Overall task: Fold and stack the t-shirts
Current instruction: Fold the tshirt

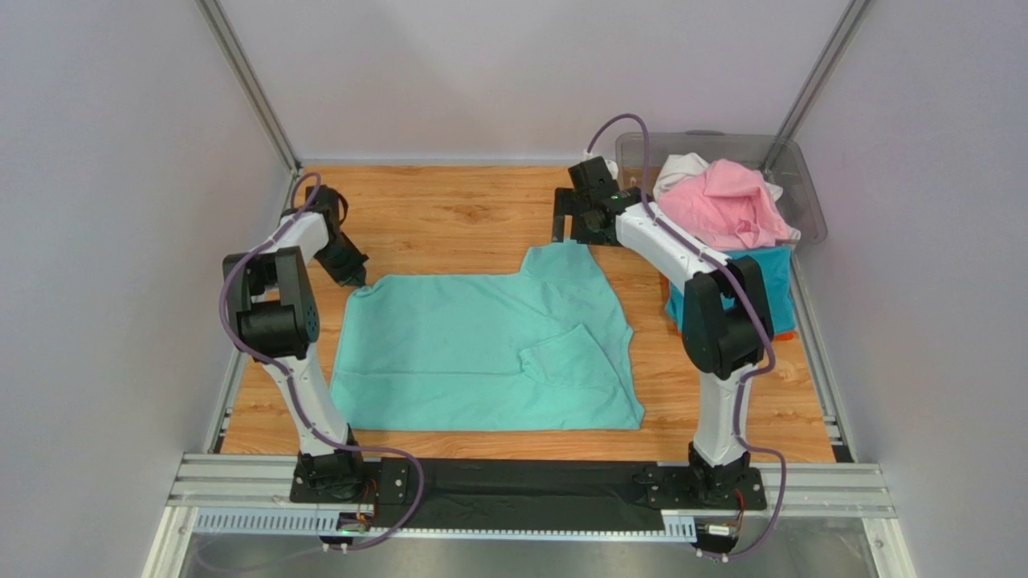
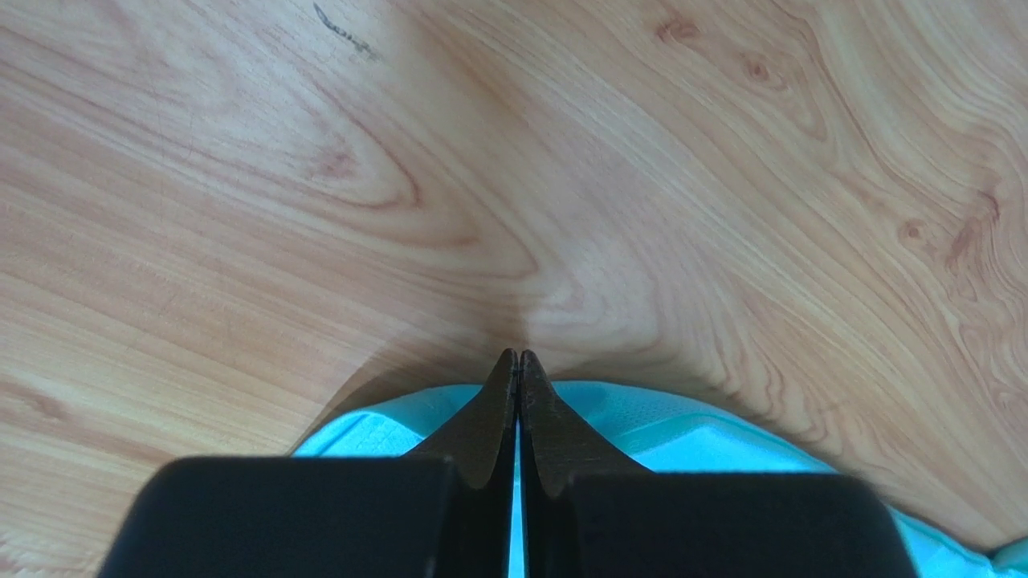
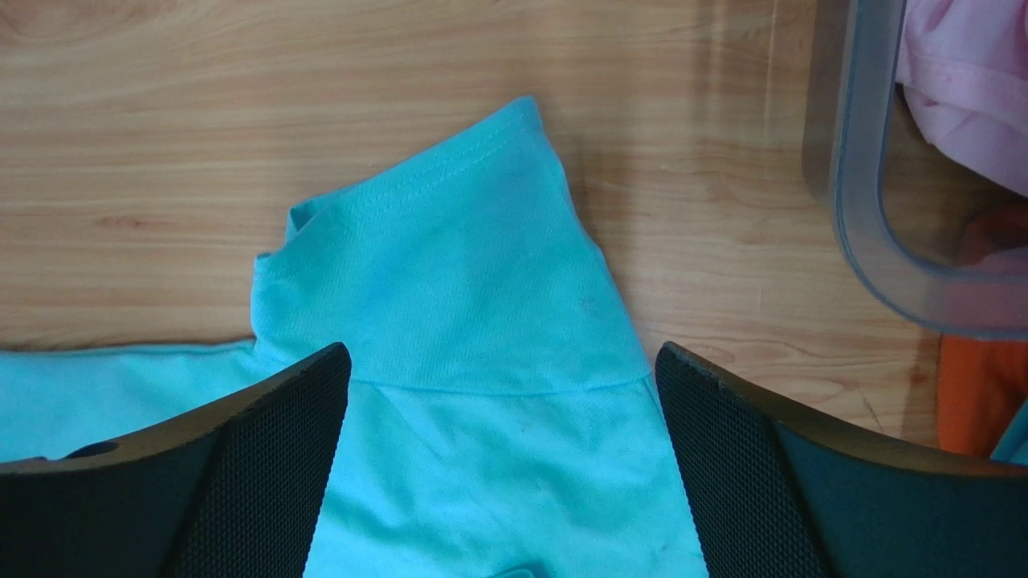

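Observation:
My right gripper lowers outward next onto the far sleeve's hem corner (image 1: 576,247) (image 3: 521,125), which lies below and outward of the open fingers, since that sleeve still sticks out.
A mint green t-shirt (image 1: 483,349) lies spread flat on the wooden table, with one sleeve folded in over its right part. My left gripper (image 1: 354,275) is at the shirt's far left corner, shut on the cloth edge. In the left wrist view the t-shirt (image 2: 676,422) bunches around the closed left gripper (image 2: 518,355), and a strip of it shows between the fingers. My right gripper (image 1: 567,226) hangs open over the far right sleeve. The wrist view shows this sleeve (image 3: 447,265) lying flat between the wide fingers of the right gripper (image 3: 501,349), which grip nothing.
A clear grey bin (image 1: 806,181) stands at the back right, holding pink (image 1: 724,199) and white (image 1: 678,169) t-shirts. A teal blue t-shirt (image 1: 772,289) and a bit of an orange one (image 1: 784,335) lie below it. The bin's rim (image 3: 863,241) is close to the right gripper.

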Controlling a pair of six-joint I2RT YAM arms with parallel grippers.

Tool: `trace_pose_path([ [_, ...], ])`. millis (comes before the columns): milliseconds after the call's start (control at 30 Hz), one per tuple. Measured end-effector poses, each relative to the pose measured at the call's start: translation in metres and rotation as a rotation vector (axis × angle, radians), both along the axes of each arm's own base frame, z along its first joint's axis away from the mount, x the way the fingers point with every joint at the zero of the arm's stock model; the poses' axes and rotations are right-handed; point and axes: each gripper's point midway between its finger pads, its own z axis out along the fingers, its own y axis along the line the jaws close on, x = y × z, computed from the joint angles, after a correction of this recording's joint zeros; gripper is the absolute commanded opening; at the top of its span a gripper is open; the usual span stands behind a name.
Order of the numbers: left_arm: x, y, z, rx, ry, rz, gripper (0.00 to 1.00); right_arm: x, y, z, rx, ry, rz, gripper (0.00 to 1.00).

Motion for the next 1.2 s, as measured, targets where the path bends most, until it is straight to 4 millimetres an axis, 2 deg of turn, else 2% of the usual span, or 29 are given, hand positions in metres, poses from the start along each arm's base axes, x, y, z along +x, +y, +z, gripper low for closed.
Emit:
trace_pose_path([
  [100,-0.003,-0.002,0.006,-0.002,-0.02,-0.014,0.0,0.017,-0.002,-0.01,-0.009,0.006,-0.016,0.96],
  [333,-0.007,-0.004,0.018,-0.001,-0.067,-0.034,0.0,0.052,0.004,-0.047,-0.032,0.037,-0.017,0.85],
  [467,-0.013,-0.005,0.019,-0.002,-0.07,-0.046,0.0,0.059,0.007,-0.064,-0.046,0.056,-0.011,0.83],
  [733,-0.021,-0.009,0.017,-0.016,-0.073,-0.059,0.0,0.069,0.004,-0.085,-0.065,0.076,-0.014,0.77],
  [833,-0.025,-0.01,0.016,-0.02,-0.068,-0.064,0.0,0.071,0.004,-0.085,-0.063,0.072,-0.005,0.61],
  [867,-0.025,-0.011,0.016,-0.021,-0.069,-0.065,0.0,0.071,0.004,-0.085,-0.062,0.073,0.0,0.42],
  [933,-0.025,-0.011,0.016,-0.021,-0.069,-0.068,0.0,0.07,0.006,-0.086,-0.057,0.076,0.013,0.27],
  [967,-0.025,-0.011,0.016,-0.021,-0.069,-0.068,0.0,0.071,0.007,-0.086,-0.054,0.076,0.015,0.14],
  [1067,-0.026,-0.011,0.017,-0.021,-0.072,-0.069,0.0,0.071,0.008,-0.087,-0.043,0.067,0.021,0.01],
  [1200,-0.025,-0.011,0.024,-0.016,-0.09,-0.068,0.0,0.06,0.007,-0.086,-0.035,0.074,0.042,0.0],
])
